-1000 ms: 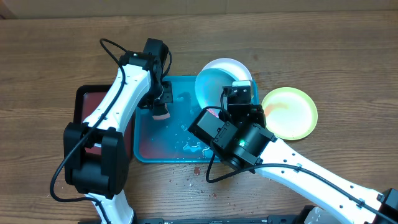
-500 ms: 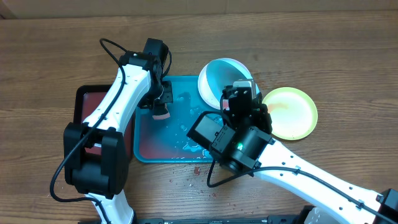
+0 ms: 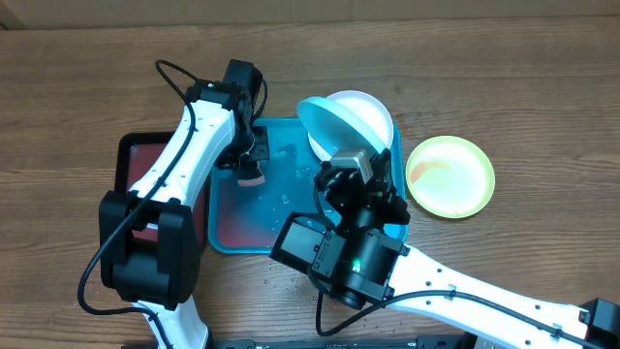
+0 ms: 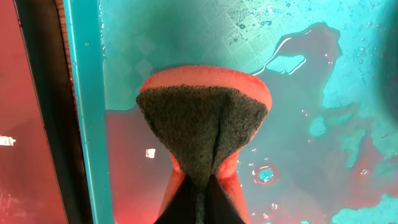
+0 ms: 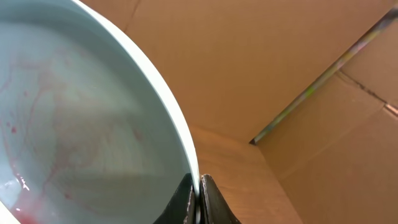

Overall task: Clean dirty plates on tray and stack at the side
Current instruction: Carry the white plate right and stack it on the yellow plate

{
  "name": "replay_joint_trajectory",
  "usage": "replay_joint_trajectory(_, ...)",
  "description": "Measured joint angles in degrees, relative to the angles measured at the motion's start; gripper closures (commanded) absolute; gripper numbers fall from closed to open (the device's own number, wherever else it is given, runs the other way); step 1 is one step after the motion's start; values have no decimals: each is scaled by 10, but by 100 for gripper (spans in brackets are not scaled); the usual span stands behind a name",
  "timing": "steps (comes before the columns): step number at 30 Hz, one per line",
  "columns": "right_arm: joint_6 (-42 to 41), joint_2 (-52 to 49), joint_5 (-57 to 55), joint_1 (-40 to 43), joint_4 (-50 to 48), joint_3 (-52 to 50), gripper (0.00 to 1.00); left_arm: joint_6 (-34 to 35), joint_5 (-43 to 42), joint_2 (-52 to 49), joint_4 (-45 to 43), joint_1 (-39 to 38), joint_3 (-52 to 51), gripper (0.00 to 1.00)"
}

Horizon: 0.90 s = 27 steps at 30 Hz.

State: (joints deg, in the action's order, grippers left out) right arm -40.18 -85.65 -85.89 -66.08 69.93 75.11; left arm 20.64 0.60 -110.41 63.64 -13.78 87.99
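Note:
My right gripper holds its plate and needs to swing to the right in the overhead view, leveling the plate and lowering it onto the yellow-green plate [image 3: 450, 176], because that one lies beside the tray.
The turquoise tray [image 3: 221, 231] holds puddles of red-tinged water. My left gripper [image 3: 250, 167] is shut on an orange sponge [image 4: 202, 124] with a dark scouring face, pressed on the tray floor [image 4: 186, 37] near its left rim. My right gripper [image 3: 332, 155] is shut on the rim of the pale aqua plate [image 3: 315, 121], holding it tilted steeply on edge above the tray's far right corner. Its inner face [image 5: 81, 124] shows faint red smears. The white curved surface [image 3: 366, 114] beside it may be its back or the white plate; I cannot tell. The yellow-green plate [image 3: 450, 176] lies on the table right of the tray.
A smaller dark red tray [image 3: 136, 160] with a black rim sits against the turquoise tray's left side and shows in the left wrist view [image 4: 31, 124]. Red drops speckle the wooden table [image 3: 300, 276] in front of the tray. Brown cardboard [image 5: 280, 74] fills the right wrist background.
My right arm has drawn back and to the left, tipping the pale aqua plate up more steeply. The left arm and sponge have not moved.

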Motion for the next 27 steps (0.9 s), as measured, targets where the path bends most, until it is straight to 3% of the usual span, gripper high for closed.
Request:
replay_joint_trajectory(13, 0, 0, 14, 0, 3, 0, 96, 0, 0, 0, 0, 0, 0, 96)
replay_joint_trajectory(19, -11, 0, 175, 25, 4, 0, 96, 0, 0, 0, 0, 0, 0, 96)
replay_joint_trajectory(27, -23, 0, 422, 159, 4, 0, 96, 0, 0, 0, 1, 0, 0, 96)
